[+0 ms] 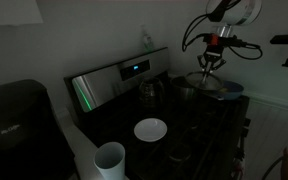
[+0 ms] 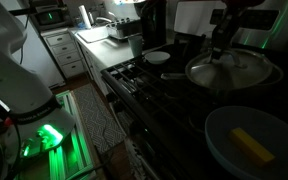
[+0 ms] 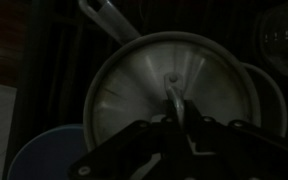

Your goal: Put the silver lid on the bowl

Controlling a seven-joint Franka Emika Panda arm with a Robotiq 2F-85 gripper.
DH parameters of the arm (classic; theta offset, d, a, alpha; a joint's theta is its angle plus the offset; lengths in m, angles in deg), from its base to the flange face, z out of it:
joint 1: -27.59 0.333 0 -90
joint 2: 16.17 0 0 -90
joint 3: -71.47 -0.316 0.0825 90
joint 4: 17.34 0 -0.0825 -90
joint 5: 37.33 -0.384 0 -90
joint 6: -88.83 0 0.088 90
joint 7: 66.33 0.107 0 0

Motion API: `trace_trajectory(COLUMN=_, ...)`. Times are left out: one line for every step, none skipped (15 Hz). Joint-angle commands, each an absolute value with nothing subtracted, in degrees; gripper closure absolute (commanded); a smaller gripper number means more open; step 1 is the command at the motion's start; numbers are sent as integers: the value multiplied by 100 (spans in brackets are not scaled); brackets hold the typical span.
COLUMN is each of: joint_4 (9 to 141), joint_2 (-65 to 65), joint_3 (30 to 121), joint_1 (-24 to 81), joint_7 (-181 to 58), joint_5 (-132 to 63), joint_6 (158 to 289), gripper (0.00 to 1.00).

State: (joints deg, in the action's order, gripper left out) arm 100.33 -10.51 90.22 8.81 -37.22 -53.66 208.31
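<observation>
The robot's gripper will next carry the silver lid away from the pot (image 3: 266, 105) and over the bluish-grey bowl (image 3: 48, 156), then lower it there to let go of the lid's knob, as that bowl is uncovered.
The silver lid (image 3: 149, 85) lies over the steel pot (image 3: 266, 105), whose long handle (image 3: 109, 20) points away. It also shows in both exterior views (image 1: 213, 86) (image 2: 229, 70). My gripper (image 3: 179, 112) comes straight down on the lid's centre, with its fingers shut on the small knob (image 3: 171, 82); it shows too in both exterior views (image 1: 209, 66) (image 2: 222, 50). I cannot tell whether the lid rests on the pot or hangs just above it. The bluish-grey bowl (image 2: 246, 128) stands next to the pot with a yellow piece (image 2: 246, 143) in it, and shows at the wrist view's lower left (image 3: 49, 155).
A white round bowl (image 1: 150, 129) (image 2: 157, 57) sits on the dark stovetop. A white cup (image 1: 109, 158) stands on the counter by a black coffee maker (image 1: 14, 120). A glass carafe (image 1: 149, 92) is at the stove's back. A sink area (image 2: 109, 30) lies beyond.
</observation>
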Motion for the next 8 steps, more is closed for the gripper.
trace_trajectory(joint_4=10681, joint_2=-1540, joint_3=9127, joint_1=746, joint_7=-4740, joint_5=-5527, joint_6=21103, gripper=96)
trace_trajectory(joint_4=10712, joint_2=-1544, joint_3=9183, joint_1=700, joint_7=-4718, joint_5=-5528, joint_6=21039, gripper=96)
trace_trajectory(joint_4=10753, joint_2=-1580, joint_3=9219, joint_1=648, joint_7=-4895, joint_5=-5737, joint_6=20947, gripper=96)
trace_trajectory(joint_4=10775, joint_2=-1606, joint_3=9231, joint_1=630, joint_7=-5021, joint_5=-5922, joint_6=20888, gripper=96)
trace_trajectory(joint_4=10549, joint_2=-1319, joint_3=9210, joint_1=694, joint_7=-4729, joint_5=-5598, joint_6=20941, gripper=85)
trace_trajectory(joint_4=10593, joint_2=-1349, joint_3=9233, joint_1=664, joint_7=-4842, joint_5=-5693, joint_6=20933, gripper=85)
trace_trajectory(joint_4=10620, joint_2=-1374, joint_3=9247, joint_1=653, joint_7=-4894, joint_5=-5740, joint_6=20933, gripper=85)
trace_trajectory(joint_4=10634, joint_2=-1390, joint_3=9248, joint_1=654, joint_7=-4902, joint_5=-5750, joint_6=20933, gripper=96)
